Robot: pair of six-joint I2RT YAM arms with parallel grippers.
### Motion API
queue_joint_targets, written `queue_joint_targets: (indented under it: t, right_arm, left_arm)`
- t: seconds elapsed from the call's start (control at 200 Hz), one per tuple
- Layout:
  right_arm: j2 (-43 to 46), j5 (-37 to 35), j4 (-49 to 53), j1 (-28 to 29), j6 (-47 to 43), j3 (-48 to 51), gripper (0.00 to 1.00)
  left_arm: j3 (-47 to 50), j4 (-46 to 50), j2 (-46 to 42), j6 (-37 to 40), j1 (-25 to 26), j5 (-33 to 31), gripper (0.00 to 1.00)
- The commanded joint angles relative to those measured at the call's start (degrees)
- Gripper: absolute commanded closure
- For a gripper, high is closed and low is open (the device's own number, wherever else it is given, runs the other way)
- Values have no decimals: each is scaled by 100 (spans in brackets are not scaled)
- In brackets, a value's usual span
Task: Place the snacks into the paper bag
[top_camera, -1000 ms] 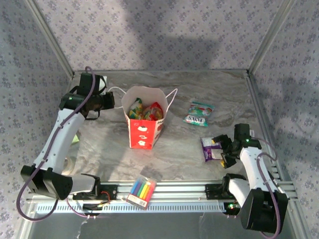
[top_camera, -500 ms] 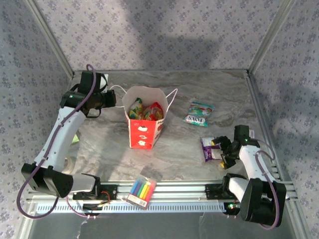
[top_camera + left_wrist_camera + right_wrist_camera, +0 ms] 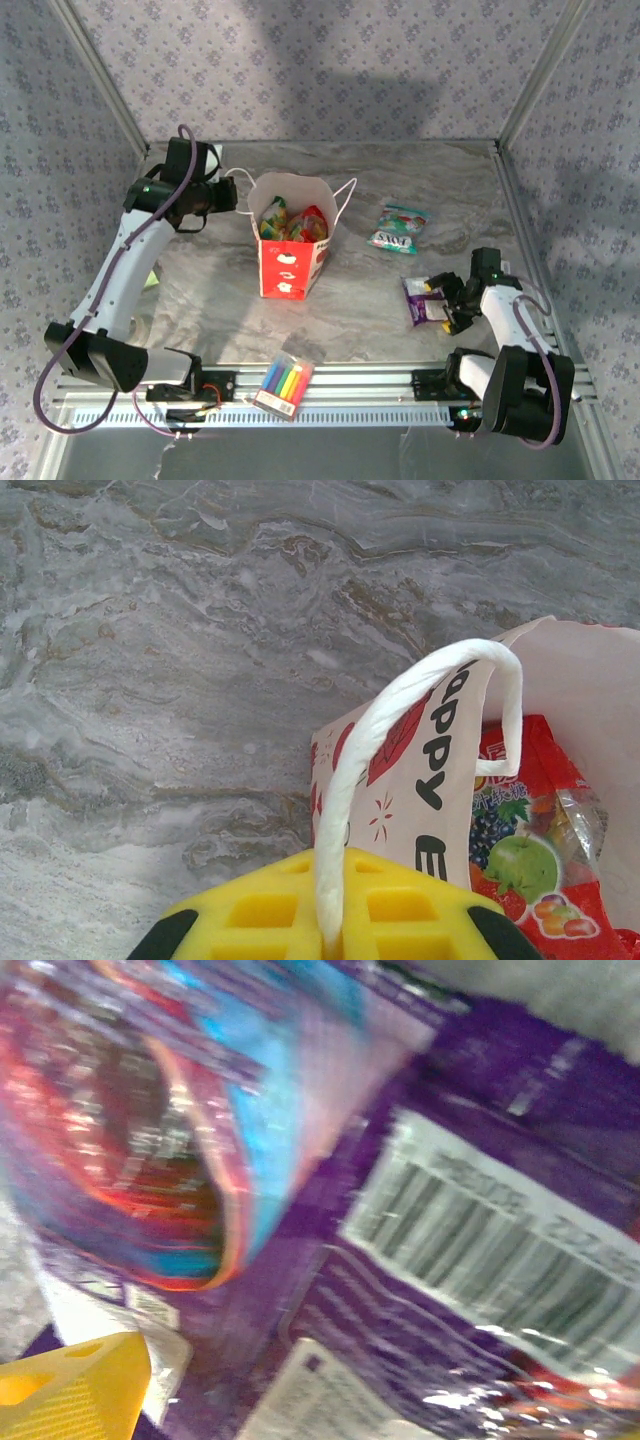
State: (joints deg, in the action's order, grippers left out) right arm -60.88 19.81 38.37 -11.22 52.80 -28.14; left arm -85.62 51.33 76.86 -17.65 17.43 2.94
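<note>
I should keep my right gripper low and close it first to grab the purple packet's end farther from the bag (image 3: 288, 262). Its open fingers are already on both sides of that end.
The paper bag (image 3: 288, 262) stands upright left of centre, with several snacks (image 3: 290, 222) inside; a red packet (image 3: 540, 880) shows past its rim (image 3: 440, 770). My left gripper (image 3: 222, 192) is shut on the bag's white string handle (image 3: 400, 710), which runs between the yellow fingers (image 3: 250, 910). A purple packet (image 3: 422, 300) lies flat at the right. My right gripper (image 3: 441, 303) is open and low over the packet's right end, one finger on either side. Up close the packet (image 3: 420, 1260) is blurred, with one yellow fingertip (image 3: 70, 1390) beside it. A teal-white packet (image 3: 400, 228) lies further back.
A clear box of coloured markers (image 3: 283, 385) lies on the front rail. Metal frame posts and patterned walls close in the table on three sides. Bare marbled tabletop (image 3: 360, 290) lies between the bag and the purple packet.
My left gripper has drawn the handle slightly up and toward the back. The right wrist has settled lower over the purple packet.
</note>
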Motion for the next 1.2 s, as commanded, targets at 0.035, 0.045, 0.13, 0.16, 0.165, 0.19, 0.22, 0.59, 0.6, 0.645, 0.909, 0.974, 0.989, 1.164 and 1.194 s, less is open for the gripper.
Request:
queue_joint_targets:
  t: [0.035,0.045,0.13,0.16,0.165,0.19,0.22,0.59,0.6,0.645,0.909,0.974,0.989,1.164,1.194]
  right_arm:
    - [14,55,-365,-5,-96,-114,9]
    - [-14,64,-365,-3,-88,-91,9]
    - [-222,210,-665,-4,-61,-8,12]
    - [-269,247,-707,-3,-58,10,13]
    - [-276,249,-712,-3,-54,14,13]
    - [-291,251,-732,-9,-43,19,14]
    - [-306,251,-756,-3,-42,35,14]
    - [-421,224,-934,41,-175,141,32]
    - [-428,231,-938,46,-178,142,34]
    - [-463,242,-975,74,-186,153,37]
    - [-530,77,-836,245,-287,34,52]
    - [-486,33,-778,293,-318,-14,57]
    - [-477,13,-760,302,-322,-38,59]
    - [-423,-182,-504,465,-513,-301,75]
    - [-429,-203,-454,483,-542,-344,76]
  left_arm:
    - [-215,79,59,-56,81,-4,90]
    - [-211,79,64,-55,84,-4,90]
    - [-212,101,83,-46,93,-4,90]
    - [-209,112,79,-41,89,-4,90]
    - [-205,113,81,-43,96,-4,90]
    - [-203,117,83,-37,100,-4,90]
    - [-200,123,81,-37,96,-6,90]
    - [-227,110,92,-50,137,-26,90]
    - [-240,120,90,-47,138,-27,90]
    - [-235,130,80,-47,138,-30,90]
    - [-218,158,40,-46,155,-64,90]
    - [-218,158,22,-38,153,-82,90]
    - [-215,158,22,-33,155,-90,90]
    - [-192,144,-4,-20,155,-92,90]
    - [-183,148,-5,-20,155,-87,90]
